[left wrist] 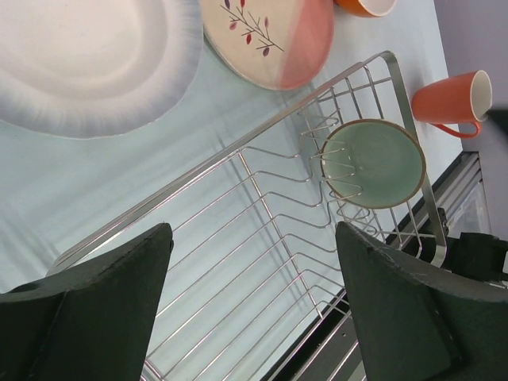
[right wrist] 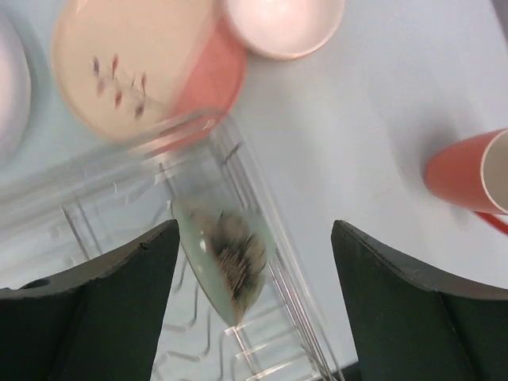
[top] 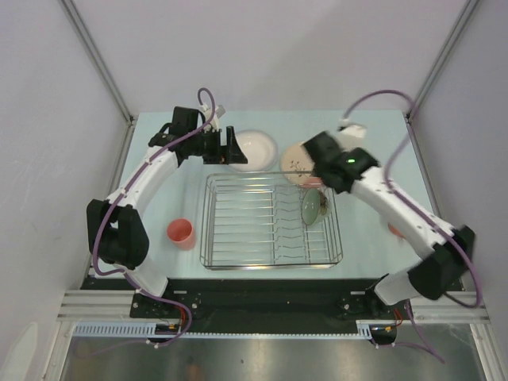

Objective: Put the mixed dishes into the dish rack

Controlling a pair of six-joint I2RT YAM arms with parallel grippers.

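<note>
My right gripper needs to reach outward and down next, because the orange bowl is there, to its rim (right wrist: pixel 333 33) opposite the plate, where the tabletop is clear.
The silver wire dish rack (top: pixel 238 226) lies mid-table, also in the left wrist view (left wrist: pixel 262 206). A pale green bowl (top: pixel 312 208) stands on edge among its right-end prongs (right wrist: pixel 226 258). My right gripper (right wrist: pixel 254 305) is open, hovering just above that bowl and not touching it. My left gripper (left wrist: pixel 254 305) is open and empty above the rack's far edge. A large white plate (left wrist: pixel 87 63), a pink floral plate (right wrist: pixel 135 63) and an orange bowl with white inside (right wrist: pixel 282 24) lie behind the rack. A coral-pink cup (top: pixel 181 232) stands left of the rack.
An orange mug (left wrist: pixel 456 99) with a handle lies right of the rack, partly under my right arm in the top view (top: pixel 394 230). White walls close in the table on three sides. The black near edge runs just in front of the rack.
</note>
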